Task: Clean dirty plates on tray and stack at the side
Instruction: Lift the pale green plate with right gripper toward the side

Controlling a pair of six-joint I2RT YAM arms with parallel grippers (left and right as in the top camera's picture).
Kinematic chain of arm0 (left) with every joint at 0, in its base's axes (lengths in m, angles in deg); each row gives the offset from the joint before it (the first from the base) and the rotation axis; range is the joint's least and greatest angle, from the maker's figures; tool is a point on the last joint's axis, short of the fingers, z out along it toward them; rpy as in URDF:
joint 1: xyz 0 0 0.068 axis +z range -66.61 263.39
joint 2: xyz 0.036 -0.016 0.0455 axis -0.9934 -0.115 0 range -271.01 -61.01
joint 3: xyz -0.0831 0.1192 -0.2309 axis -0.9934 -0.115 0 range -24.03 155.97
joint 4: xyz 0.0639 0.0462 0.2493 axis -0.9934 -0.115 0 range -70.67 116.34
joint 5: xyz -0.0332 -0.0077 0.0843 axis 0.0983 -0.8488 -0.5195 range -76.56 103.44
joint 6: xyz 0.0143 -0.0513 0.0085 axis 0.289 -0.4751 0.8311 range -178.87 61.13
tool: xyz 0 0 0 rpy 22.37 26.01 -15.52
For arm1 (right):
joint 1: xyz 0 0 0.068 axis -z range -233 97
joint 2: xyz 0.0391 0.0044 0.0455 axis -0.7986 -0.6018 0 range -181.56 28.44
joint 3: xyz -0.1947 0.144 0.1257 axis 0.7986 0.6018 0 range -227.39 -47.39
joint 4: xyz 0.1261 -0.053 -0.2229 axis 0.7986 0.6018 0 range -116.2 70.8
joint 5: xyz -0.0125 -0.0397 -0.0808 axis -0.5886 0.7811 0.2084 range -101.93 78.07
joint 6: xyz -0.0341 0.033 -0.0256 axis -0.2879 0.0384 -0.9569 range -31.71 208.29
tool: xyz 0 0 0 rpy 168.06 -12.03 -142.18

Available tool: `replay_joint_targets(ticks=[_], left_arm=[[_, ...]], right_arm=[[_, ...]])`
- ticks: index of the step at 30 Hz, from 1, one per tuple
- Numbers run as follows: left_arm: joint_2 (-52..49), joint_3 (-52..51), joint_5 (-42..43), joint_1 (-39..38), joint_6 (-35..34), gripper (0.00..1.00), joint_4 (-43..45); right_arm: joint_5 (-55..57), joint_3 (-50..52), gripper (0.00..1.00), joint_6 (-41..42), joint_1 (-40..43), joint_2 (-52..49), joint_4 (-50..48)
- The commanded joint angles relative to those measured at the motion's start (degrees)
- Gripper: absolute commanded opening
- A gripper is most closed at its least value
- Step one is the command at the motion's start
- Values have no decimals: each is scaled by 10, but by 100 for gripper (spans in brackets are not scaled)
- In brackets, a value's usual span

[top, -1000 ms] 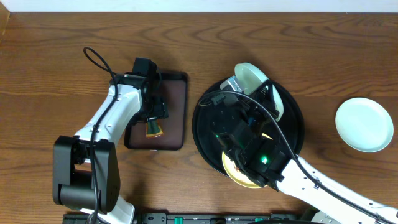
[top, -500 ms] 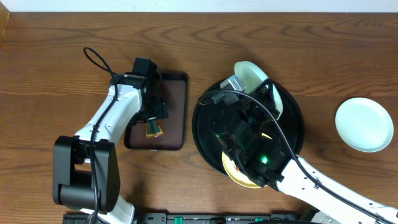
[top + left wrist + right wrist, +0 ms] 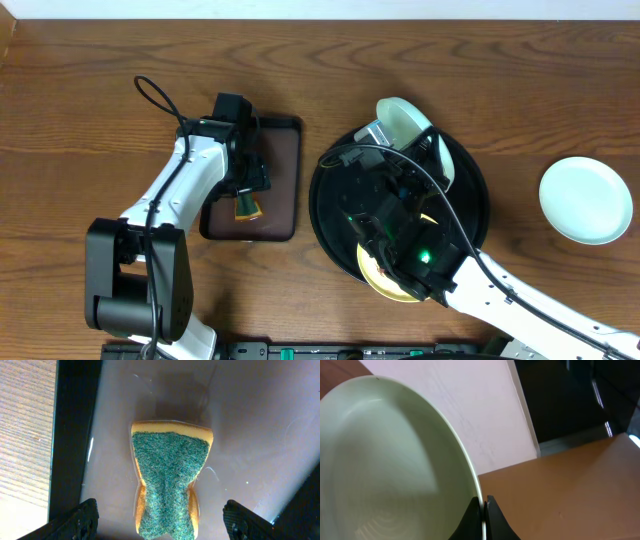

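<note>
My right gripper will move over the second mint plate point(image 3: 586, 200) next, below it and to its right in the overhead view. Then it will lower to stack and let go.
My right gripper point(image 3: 483, 510) is shut on the rim of a pale mint plate point(image 3: 390, 460), held tilted above the far side of the round black tray point(image 3: 330, 200); the plate also shows in the overhead view point(image 3: 410, 130). A pale yellow plate point(image 3: 385, 275) lies on the tray's near side, mostly under the right arm. A second mint plate point(image 3: 586, 200) lies on the wood tabletop at the right. My left gripper point(image 3: 160, 520) is open, its fingers on either side of a green-and-yellow sponge point(image 3: 169, 480).
The sponge lies in a rectangular dark brown tray point(image 3: 280, 170) left of the black tray. Wood-grain tabletop point(image 3: 90, 140) surrounds both. A cable point(image 3: 150, 95) loops from the left arm.
</note>
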Motion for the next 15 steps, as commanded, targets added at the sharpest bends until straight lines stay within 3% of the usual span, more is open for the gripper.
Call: replay_joint_targets(ticks=[1, 3, 9, 15], left_arm=[[1, 3, -5, 2, -1, 81, -2], [1, 3, -5, 2, -1, 81, -2], [1, 3, -5, 2, -1, 81, -2], [1, 3, -5, 2, -1, 81, -2]], right_arm=[[54, 0, 1, 78, 11, 7, -1], [70, 0, 1, 137, 49, 8, 0], [9, 0, 1, 173, 129, 8, 4], [-102, 0, 1, 279, 216, 9, 94]])
